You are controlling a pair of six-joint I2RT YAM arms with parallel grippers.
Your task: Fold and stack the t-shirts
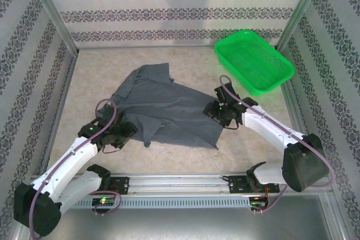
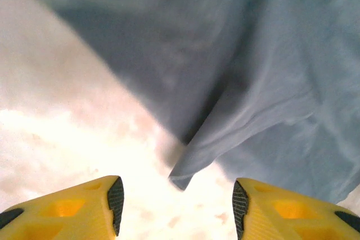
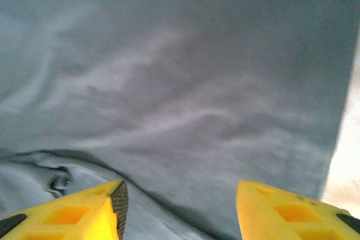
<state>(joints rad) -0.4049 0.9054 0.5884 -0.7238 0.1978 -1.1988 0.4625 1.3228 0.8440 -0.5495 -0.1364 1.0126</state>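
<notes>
My left gripper comes down onto the pointed corner of the t-shirt next, because that corner sticks out over bare table just ahead of the gripper's open fingers.
A dark slate-grey t-shirt [image 1: 169, 108] lies crumpled and partly spread across the middle of the table. My left gripper [image 1: 128, 131] sits at the shirt's near-left edge, open. In the left wrist view its yellow fingers [image 2: 90, 209] straddle bare table, and a pointed corner of the t-shirt [image 2: 185, 175] ends just ahead of them. My right gripper [image 1: 216, 111] hovers over the shirt's right edge, open. The right wrist view has the t-shirt [image 3: 185, 82] spread under the yellow fingers [image 3: 281, 212], with a fold line at the lower left.
A green plastic basket [image 1: 253, 60] stands at the back right, apart from the shirt. Patterned walls close in the table on three sides. Bare beige tabletop [image 1: 90, 77] lies to the left of the shirt and along the near edge.
</notes>
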